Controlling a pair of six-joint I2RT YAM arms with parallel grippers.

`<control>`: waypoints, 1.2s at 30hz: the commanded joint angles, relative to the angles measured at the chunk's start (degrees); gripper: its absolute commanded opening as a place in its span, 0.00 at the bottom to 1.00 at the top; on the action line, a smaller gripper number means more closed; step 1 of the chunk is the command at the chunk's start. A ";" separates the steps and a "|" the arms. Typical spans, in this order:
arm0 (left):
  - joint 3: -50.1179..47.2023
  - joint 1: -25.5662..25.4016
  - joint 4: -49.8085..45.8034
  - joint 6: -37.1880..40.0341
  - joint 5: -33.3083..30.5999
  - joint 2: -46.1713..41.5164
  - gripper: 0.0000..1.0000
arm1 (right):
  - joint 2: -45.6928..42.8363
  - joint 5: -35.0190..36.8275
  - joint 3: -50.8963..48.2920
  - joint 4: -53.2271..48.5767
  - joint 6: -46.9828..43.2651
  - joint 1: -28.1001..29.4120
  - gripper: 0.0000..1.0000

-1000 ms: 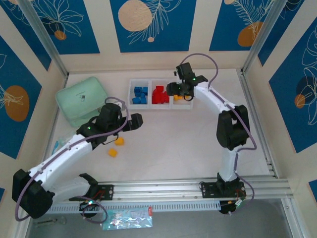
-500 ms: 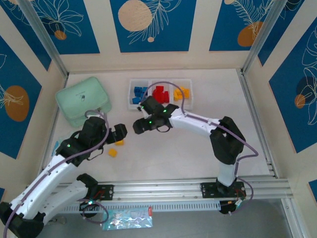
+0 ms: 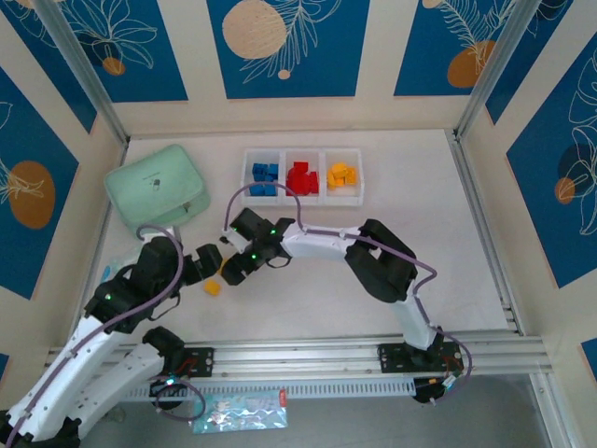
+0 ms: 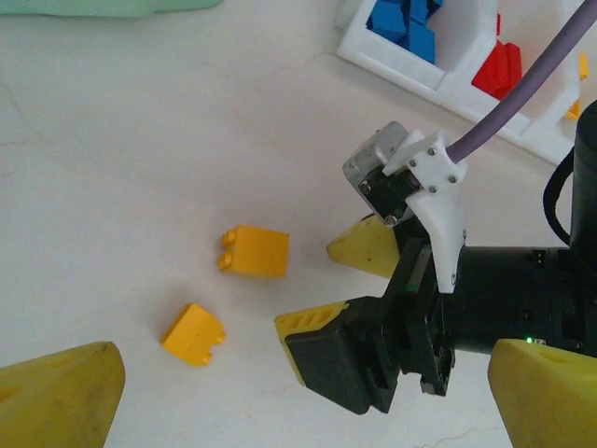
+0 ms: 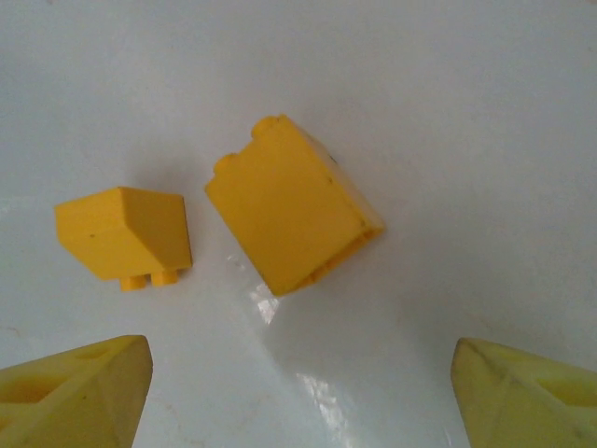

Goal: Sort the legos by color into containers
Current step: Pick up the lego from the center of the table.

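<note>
Next, my right gripper moves down onto the larger yellow-orange lego [image 5: 291,207], its open fingers passing on either side, since that lego is nearest the middle between them.
Two yellow-orange legos lie loose on the white table: a larger one [image 5: 294,215] [image 4: 254,250] and a smaller one [image 5: 126,233] [image 4: 193,333] [image 3: 213,287]. My right gripper [image 5: 298,401] [image 3: 229,266] [image 4: 340,285] hovers open just above them, with nothing between its fingers. My left gripper [image 4: 298,411] [image 3: 205,259] is open beside it on the left, facing the same bricks. The tray [image 3: 322,198] stands at the back, with blue legos [image 3: 265,177] in its left compartment, red ones [image 3: 300,177] in the middle and yellow-orange ones [image 3: 341,175] on the right.
A mint-green lidded box [image 3: 154,191] sits at the back left, close behind the left arm. A plastic packet [image 3: 238,411] lies beyond the near rail. The right arm stretches low across the table's middle.
The right arm has swung from the tray down and left to above the two yellow-orange legos. The left arm has drawn back toward the near left.
</note>
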 commanded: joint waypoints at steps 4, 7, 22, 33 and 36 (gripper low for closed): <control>-0.58 0.61 -3.46 -2.00 -3.06 -2.02 1.00 | 5.42 0.36 6.10 0.52 -6.25 0.16 0.84; -0.39 0.61 -4.12 -2.35 -3.83 -2.59 1.00 | 7.26 -0.72 8.02 0.58 -8.95 0.25 0.84; -0.49 0.70 -3.72 -2.44 -4.45 -2.91 1.00 | 10.18 0.51 12.89 -2.40 -10.19 0.49 0.44; 2.56 0.70 -1.29 0.49 -0.37 -0.40 1.00 | -3.26 -0.63 4.89 -1.28 -4.27 -2.66 0.26; 3.59 0.70 0.25 1.84 1.48 1.41 1.00 | -8.68 1.07 1.82 -2.43 -0.70 -6.07 0.25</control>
